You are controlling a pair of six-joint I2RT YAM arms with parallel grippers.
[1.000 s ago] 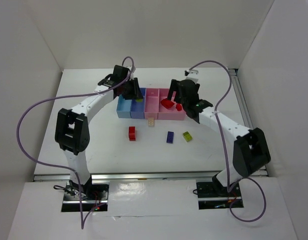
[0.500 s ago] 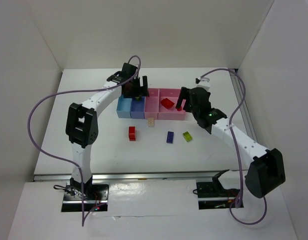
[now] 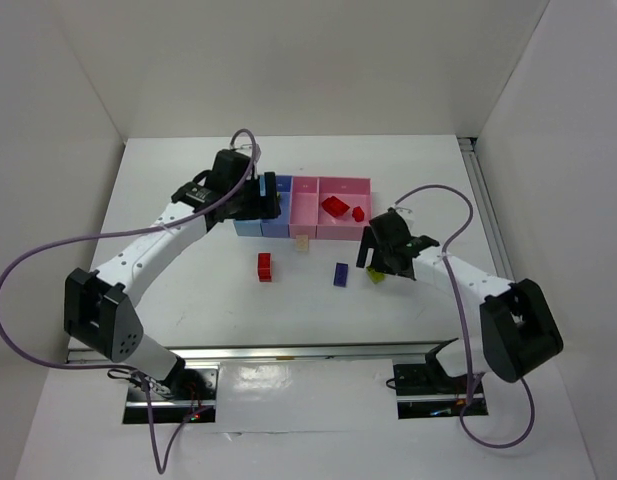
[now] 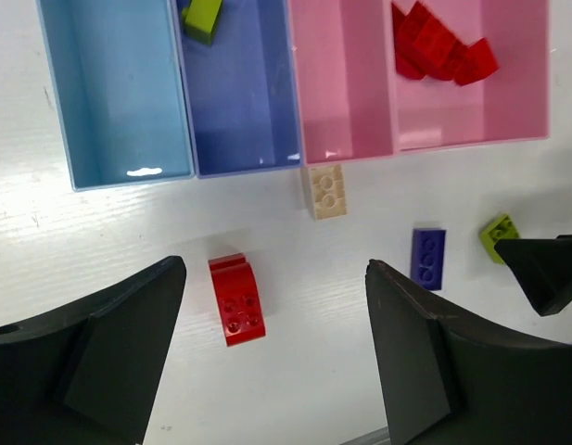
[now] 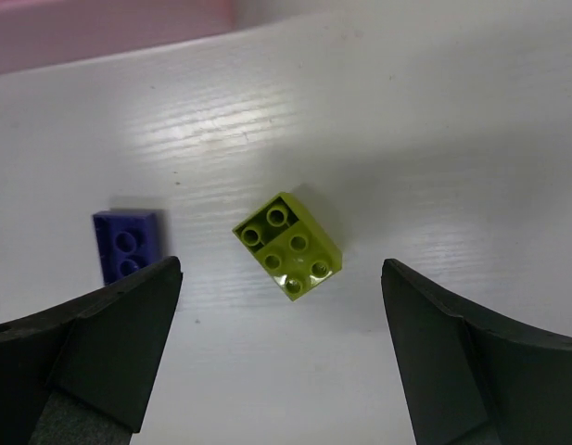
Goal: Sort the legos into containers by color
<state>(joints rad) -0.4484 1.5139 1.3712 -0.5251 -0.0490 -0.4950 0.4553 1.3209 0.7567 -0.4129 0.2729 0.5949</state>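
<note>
The yellow-green brick lies slanted below the right gripper's open fingers, so the robot needs to lower that gripper next and turn it to line up with the brick's long sides.
The containers stand in a row: light blue bin [image 4: 114, 93], darker blue bin [image 4: 244, 111], narrow pink bin [image 4: 346, 83], wider pink bin [image 4: 508, 102]. A yellow-green lego [image 4: 202, 17] lies in the darker blue bin and several red legos [image 4: 438, 46] lie in the wider pink one. On the table lie a tan brick [image 4: 326, 191], a red brick [image 4: 236, 298], a dark blue-purple brick [image 4: 427, 259] and a yellow-green brick [image 5: 288, 246]. My left gripper [image 3: 260, 200] hangs open and empty above the blue bins' front edge. My right gripper [image 5: 282, 278] is open, straddling the yellow-green brick without touching it.
White walls close in the table at the left, back and right. A metal rail [image 3: 308, 352] runs along the near edge. The red brick [image 3: 265, 266] and the dark blue-purple brick [image 3: 340, 274] lie in front of the bins, the tan brick [image 3: 302, 242] against them.
My left gripper opened over the darker blue bin, then drew back toward the front left. My right arm came away from the wider pink bin, down over the yellow-green brick on the table.
</note>
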